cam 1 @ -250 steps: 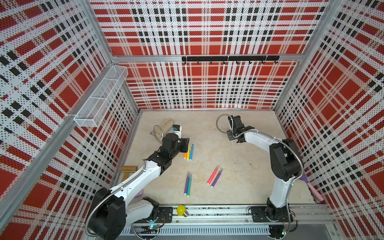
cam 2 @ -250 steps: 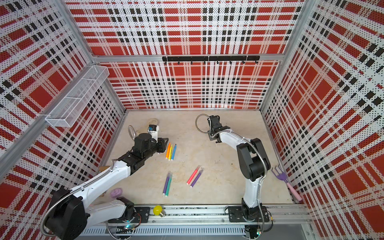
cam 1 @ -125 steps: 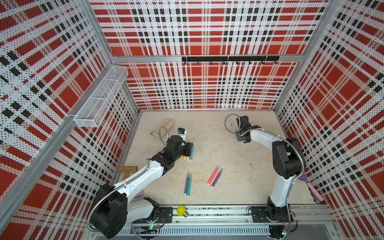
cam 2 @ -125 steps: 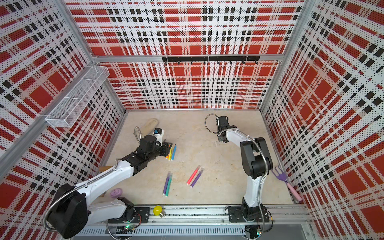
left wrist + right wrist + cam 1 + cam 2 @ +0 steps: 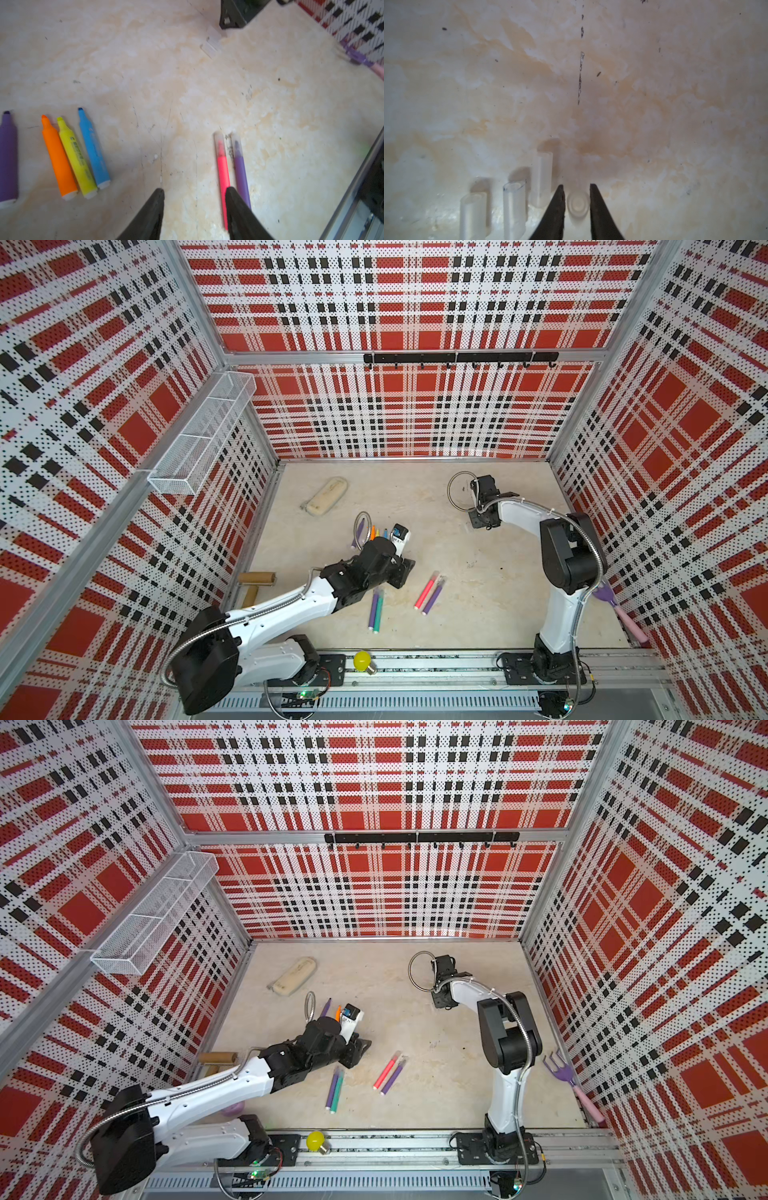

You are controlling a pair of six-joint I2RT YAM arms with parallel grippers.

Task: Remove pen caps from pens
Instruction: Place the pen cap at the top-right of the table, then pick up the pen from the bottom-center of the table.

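The pink pen's cap is still on, so my left gripper will next move toward the capped purple pen, over the pink pen's body (image 5: 424,596) (image 5: 223,178) lying below it, go down and close.
In the left wrist view, four uncapped pens lie in a row: purple (image 5: 8,162), orange (image 5: 58,162), yellow (image 5: 75,160) and blue (image 5: 93,149). A pink pen (image 5: 222,166) and a purple pen (image 5: 241,170) still wear clear pen caps (image 5: 219,143). My left gripper (image 5: 195,192) is open and empty beside the pink pen. A capped purple and teal pair (image 5: 376,609) lies nearer the front. My right gripper (image 5: 577,188) stands narrowly open around an upright loose cap (image 5: 578,204), with thin gaps either side. Three more loose caps (image 5: 513,207) lie beside it.
A beige case (image 5: 326,495) lies at the back left. A wooden roller (image 5: 257,577) sits by the left wall and a yellow bulb (image 5: 362,660) on the front rail. A pink-handled purple rake (image 5: 619,610) lies by the right wall. A wire basket (image 5: 203,439) hangs high on the left.
My left gripper has pulled away from the uncapped row toward the pink and purple pens and opened wider. My right gripper shifted right, came down by the loose caps and parted its jaws.
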